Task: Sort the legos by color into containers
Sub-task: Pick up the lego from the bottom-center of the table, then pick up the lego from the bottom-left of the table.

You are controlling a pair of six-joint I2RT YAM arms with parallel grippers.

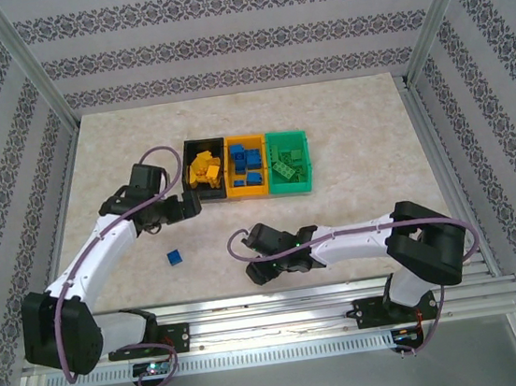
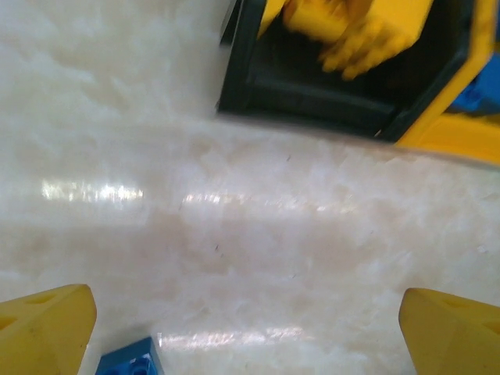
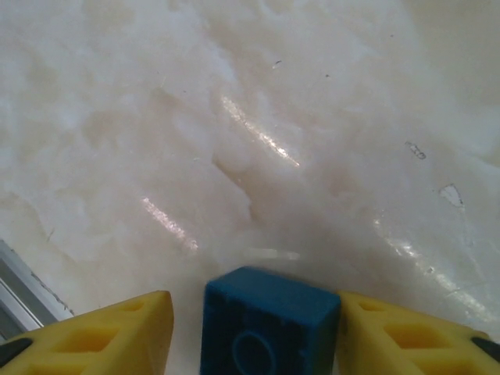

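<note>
Next, my left gripper draws back from the black bin (image 1: 193, 153) and down around the loose blue lego. That is because this lego lies nearer my base than the gripper's fingers.
Three joined containers stand mid-table: a black bin (image 1: 193, 153) with yellow legos (image 1: 204, 169), an orange bin (image 1: 247, 190) with blue legos (image 1: 247, 163), and a green bin (image 1: 292, 185) with green legos (image 1: 289, 161). One blue lego (image 1: 175, 257) lies loose on the table, also at the wrist view's bottom edge (image 2: 129, 361). My left gripper (image 1: 187, 207) (image 2: 250, 312) hovers open in front of the black bin (image 2: 312, 101). My right gripper (image 1: 256, 270) (image 3: 254, 312) is low at the table, open around another blue lego (image 3: 269, 320). The right finger touches it and a gap shows at the left finger.
The marble-look table (image 1: 356, 143) is walled by patterned panels and aluminium posts (image 1: 25, 61). A metal rail (image 1: 282, 308) runs along the near edge, close behind my right gripper. Cables loop off both arms.
</note>
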